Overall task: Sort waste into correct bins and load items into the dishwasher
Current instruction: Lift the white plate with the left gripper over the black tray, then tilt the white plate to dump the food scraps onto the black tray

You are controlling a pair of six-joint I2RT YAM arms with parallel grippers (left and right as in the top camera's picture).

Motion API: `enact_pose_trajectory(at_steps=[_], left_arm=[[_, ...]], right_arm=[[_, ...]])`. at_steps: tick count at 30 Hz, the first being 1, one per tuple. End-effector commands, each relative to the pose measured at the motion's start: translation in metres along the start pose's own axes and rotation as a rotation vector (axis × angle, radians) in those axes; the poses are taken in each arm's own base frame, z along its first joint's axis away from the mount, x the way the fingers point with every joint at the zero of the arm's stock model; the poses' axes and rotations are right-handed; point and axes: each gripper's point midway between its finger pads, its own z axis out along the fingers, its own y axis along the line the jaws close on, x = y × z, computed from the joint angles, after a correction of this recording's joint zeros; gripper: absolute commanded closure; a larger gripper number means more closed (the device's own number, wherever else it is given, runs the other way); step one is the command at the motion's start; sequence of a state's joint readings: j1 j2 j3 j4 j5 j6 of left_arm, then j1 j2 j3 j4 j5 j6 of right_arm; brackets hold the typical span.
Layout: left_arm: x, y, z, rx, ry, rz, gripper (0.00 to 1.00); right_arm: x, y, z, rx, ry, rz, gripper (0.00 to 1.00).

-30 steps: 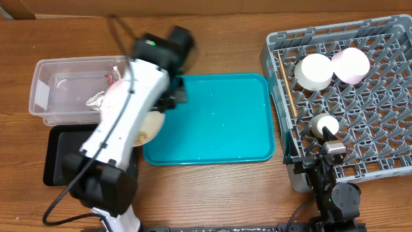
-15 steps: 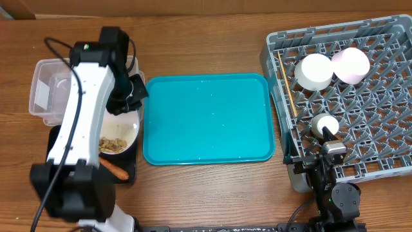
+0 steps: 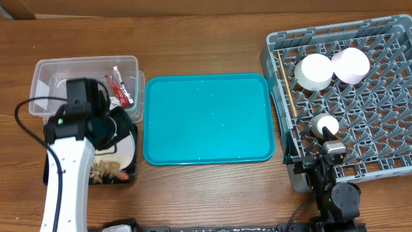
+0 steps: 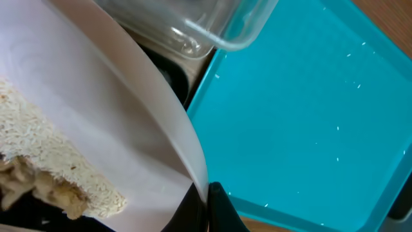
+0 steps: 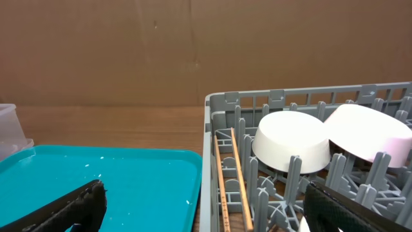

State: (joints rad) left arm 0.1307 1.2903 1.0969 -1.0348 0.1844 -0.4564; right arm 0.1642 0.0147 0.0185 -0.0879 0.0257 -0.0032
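Right of my left gripper in the overhead view, the rack's chopstick side (image 3: 291, 81) has room, so I should lift the plate (image 3: 129, 143) across the teal tray and release it there.
My left gripper (image 3: 114, 125) is shut on the rim of the white plate (image 3: 129, 143) and holds it tilted over the black tray (image 3: 55, 154). In the left wrist view the fingers (image 4: 207, 200) pinch the plate (image 4: 116, 109), and rice scraps (image 4: 58, 174) cling to it. Scraps and the orange carrot (image 3: 106, 171) lie in the black tray. The red wrapper (image 3: 120, 87) lies in the clear tub (image 3: 48, 71). Two white bowls (image 3: 314, 71) (image 3: 351, 64), a small bowl (image 3: 324, 124) and the chopsticks (image 3: 286, 87) sit in the grey rack (image 3: 373, 122). My right gripper (image 5: 206, 212) is open and empty at the rack's front left corner.
The large teal tray (image 3: 206, 119) lies between the bins and the rack, with only tiny white specks on it. It also shows in the left wrist view (image 4: 309, 116) and in the right wrist view (image 5: 96, 174). The tub's corner (image 4: 193, 26) is just above the plate.
My left arm has swung left from the teal tray with the plate and come down over the black tray. The plate has tipped, and scraps and the carrot now lie in the tray.
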Motion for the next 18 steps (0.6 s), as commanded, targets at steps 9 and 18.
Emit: enact_pose_trajectory(at_steps=[9,18], left_arm=[[-0.004,-0.008,-0.040,0.242,-0.106,0.071,0.96],[0.002,-0.008,-0.077,0.593,-0.140,0.189,0.96]], right_arm=[[0.001,0.000,0.000,-0.003,-0.007,0.004,0.00],[0.001,0.000,0.000,-0.003,-0.007,0.004,0.00]])
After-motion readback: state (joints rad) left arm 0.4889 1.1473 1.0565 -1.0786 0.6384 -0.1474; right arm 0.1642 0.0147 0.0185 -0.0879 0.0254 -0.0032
